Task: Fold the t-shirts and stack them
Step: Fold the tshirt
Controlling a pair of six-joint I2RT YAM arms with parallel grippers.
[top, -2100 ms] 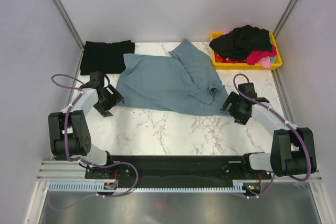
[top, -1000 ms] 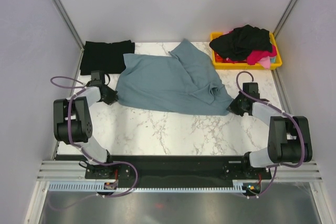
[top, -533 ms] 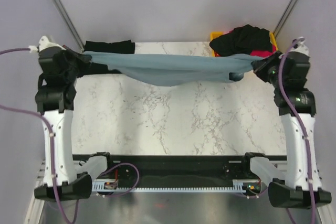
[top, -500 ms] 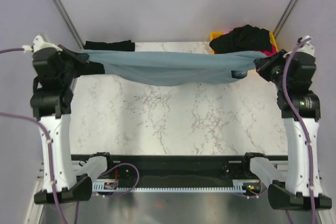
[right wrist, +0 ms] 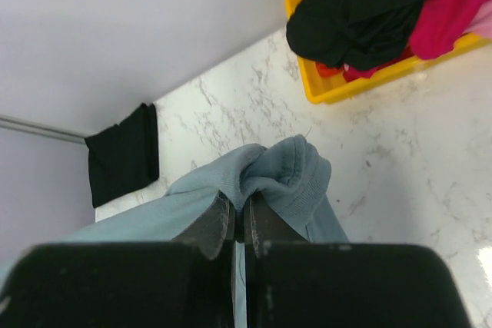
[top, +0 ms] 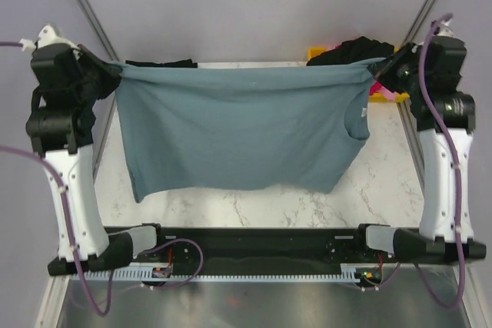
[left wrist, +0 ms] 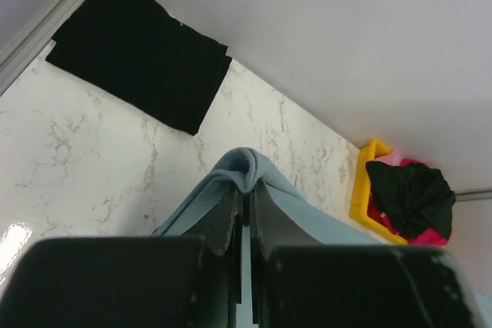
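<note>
The shirt still hangs spread above the table. I will next bring my left gripper down and back to the near part of the marble and release the shirt's corner.
A slate blue-grey t-shirt (top: 238,128) hangs spread wide above the table, held taut by two corners. My left gripper (top: 112,73) is shut on its left corner, raised high at the far left; the pinched cloth (left wrist: 244,170) bulges past the tips of my left gripper (left wrist: 247,192). My right gripper (top: 380,68) is shut on the right corner, raised at the far right; the ribbed hem (right wrist: 296,170) bunches over the tips of my right gripper (right wrist: 240,203). A folded black t-shirt (top: 160,63) lies at the back left, also in the left wrist view (left wrist: 138,50).
A yellow bin (right wrist: 338,82) at the back right holds a black shirt (right wrist: 369,5) and a pink-red shirt (right wrist: 450,17). The hanging shirt hides most of the marble table (top: 384,190). Grey walls close in both sides and the back.
Both arms rose from the table with the blue-grey shirt's corners and spread apart. The shirt went from lying spread on the table with a few folds to a sagging band and now hangs open as a flat sheet.
</note>
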